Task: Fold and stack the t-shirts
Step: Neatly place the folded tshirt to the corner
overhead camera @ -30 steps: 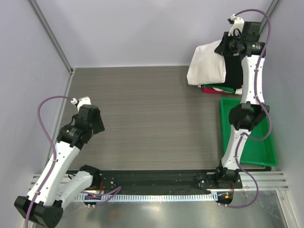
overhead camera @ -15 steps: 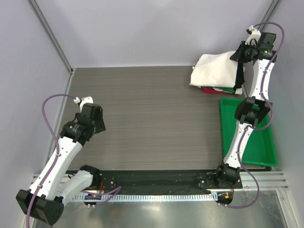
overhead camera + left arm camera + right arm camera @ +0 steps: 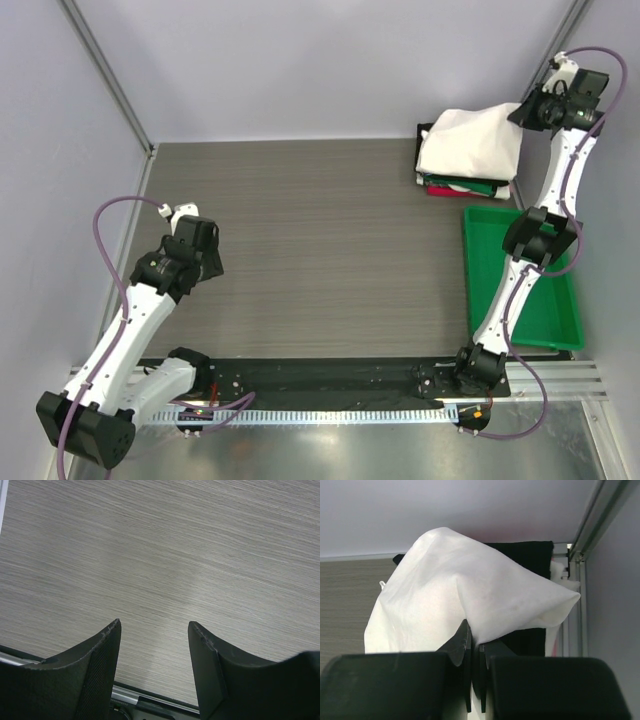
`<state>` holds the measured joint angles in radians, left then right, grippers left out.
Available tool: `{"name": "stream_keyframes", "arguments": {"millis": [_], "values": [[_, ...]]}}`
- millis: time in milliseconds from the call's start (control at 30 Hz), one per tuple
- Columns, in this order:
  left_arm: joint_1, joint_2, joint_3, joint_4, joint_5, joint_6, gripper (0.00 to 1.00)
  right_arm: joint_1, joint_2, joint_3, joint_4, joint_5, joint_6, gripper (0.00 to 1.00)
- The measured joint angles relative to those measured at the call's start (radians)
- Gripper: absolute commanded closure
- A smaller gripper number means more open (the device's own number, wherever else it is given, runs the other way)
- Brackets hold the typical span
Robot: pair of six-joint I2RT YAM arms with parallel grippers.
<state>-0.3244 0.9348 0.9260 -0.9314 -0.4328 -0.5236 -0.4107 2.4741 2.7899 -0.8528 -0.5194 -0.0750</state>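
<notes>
Next, my right gripper draws the white shirt's pinched edge (image 3: 476, 638) toward the grey side, then opens, since the cloth bunches into a fold at the gripper's fingers.
A folded white t-shirt (image 3: 470, 142) drapes over a stack of t-shirts (image 3: 465, 186) at the back right corner, where green, red and black edges show underneath. My right gripper (image 3: 528, 112) is shut on the white shirt's right edge, and in the right wrist view the white cloth (image 3: 465, 597) is pinched between the closed fingers of the right gripper (image 3: 475, 642), with a black shirt (image 3: 530, 555) behind it. My left gripper (image 3: 155, 630) hangs open over bare table at the left, seen in the top view as the left gripper (image 3: 200, 250), holding nothing.
A green plastic tray (image 3: 482, 260) lies on the right side, just in front of the stack, partly hidden by the right arm. Grey walls and a metal frame post (image 3: 585, 525) close in behind the stack. The dark rail (image 3: 330, 375) runs along the near edge.
My right gripper has carried the white shirt's edge rightward, spreading it over the stack. The left arm has shifted only slightly.
</notes>
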Motion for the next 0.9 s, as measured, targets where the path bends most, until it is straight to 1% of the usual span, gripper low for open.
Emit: {"name": "stream_keyframes", "arguments": {"millis": [167,300,333,367,433,467,533,567,733,900], "values": [[0.0,0.002,0.0,0.0,0.002,0.0,0.43,-0.052,0.001,0.0,0.03,-0.034,0.035,0.97],[0.0,0.003,0.0,0.0,0.004,0.0,0.43,-0.066,0.014,0.0,0.047,-0.048,0.05,0.83],[0.0,0.004,0.0,0.0,0.005,0.0,0.43,-0.064,0.02,0.0,0.048,-0.048,0.052,0.76],[0.0,0.004,0.0,0.0,0.006,0.0,0.43,-0.062,0.027,0.0,0.051,-0.047,0.056,0.58],[0.0,0.007,0.0,0.0,0.007,0.0,0.43,-0.057,0.043,0.0,0.053,-0.022,0.071,0.47],[0.0,0.008,0.0,0.0,0.007,0.0,0.43,-0.056,0.047,0.0,0.052,-0.004,0.077,0.3],[0.0,0.01,0.0,0.0,0.007,0.0,0.43,-0.055,0.051,0.0,0.048,0.045,0.094,0.2],[0.0,0.01,0.0,0.0,0.007,0.0,0.43,-0.054,0.051,0.0,0.043,0.07,0.1,0.1],[0.0,0.001,0.0,0.0,0.008,0.0,0.43,-0.07,0.048,0.005,0.027,0.177,0.149,0.05],[0.0,-0.018,0.0,0.0,0.011,0.0,0.42,-0.058,0.011,0.006,-0.049,0.301,0.195,0.01]]}}
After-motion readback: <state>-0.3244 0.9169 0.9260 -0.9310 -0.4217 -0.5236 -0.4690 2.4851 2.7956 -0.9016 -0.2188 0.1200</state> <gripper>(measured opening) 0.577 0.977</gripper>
